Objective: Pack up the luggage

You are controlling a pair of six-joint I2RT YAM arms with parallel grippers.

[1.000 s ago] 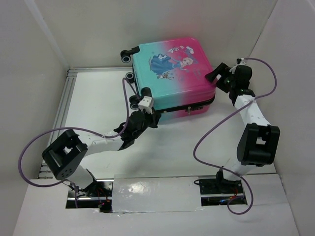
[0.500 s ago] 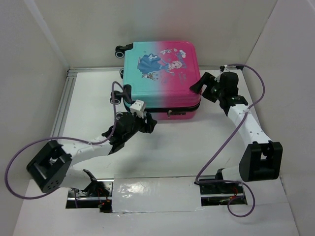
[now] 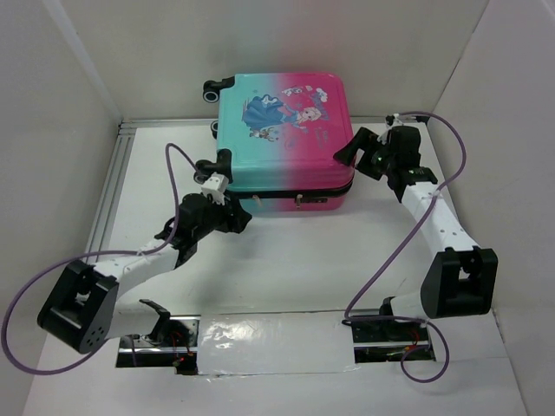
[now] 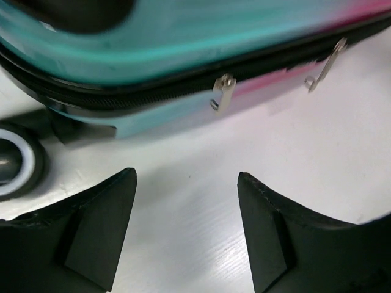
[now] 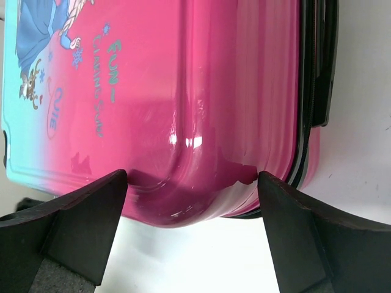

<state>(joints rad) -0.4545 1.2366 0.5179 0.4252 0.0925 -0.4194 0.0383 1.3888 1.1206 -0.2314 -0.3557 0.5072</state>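
I should next move my left gripper outward and sideways onto the metal pull nearer the luggage's wheels, since it hangs beyond my fingers, to their right in the top view.
The luggage (image 3: 282, 130) lies flat and zipped at the back of the table, with its printed pink-to-teal shell up and its black wheels at the left. My left gripper (image 3: 237, 217) stands open just off the front left corner, holding nothing. In the left wrist view its fingertips (image 4: 186, 177) frame bare table, below the teal edge (image 4: 183, 36), the black zipper and two metal pulls (image 4: 223, 91). My right gripper (image 3: 351, 149) is open at the luggage's right side. The rounded pink corner (image 5: 183, 79) sits just ahead of its spread fingertips (image 5: 192, 177); I cannot tell whether they touch it.
One suitcase wheel (image 4: 12, 162) sits close to my left finger. An aluminium rail (image 3: 113, 191) runs along the table's left edge. White walls close in the left, back and right. A taped strip (image 3: 273, 342) covers the near edge between the arm bases.
The luggage has swung square and shifted left. My left gripper has opened and drawn back to the left, away from the front edge. The right gripper stays open at the pink side.
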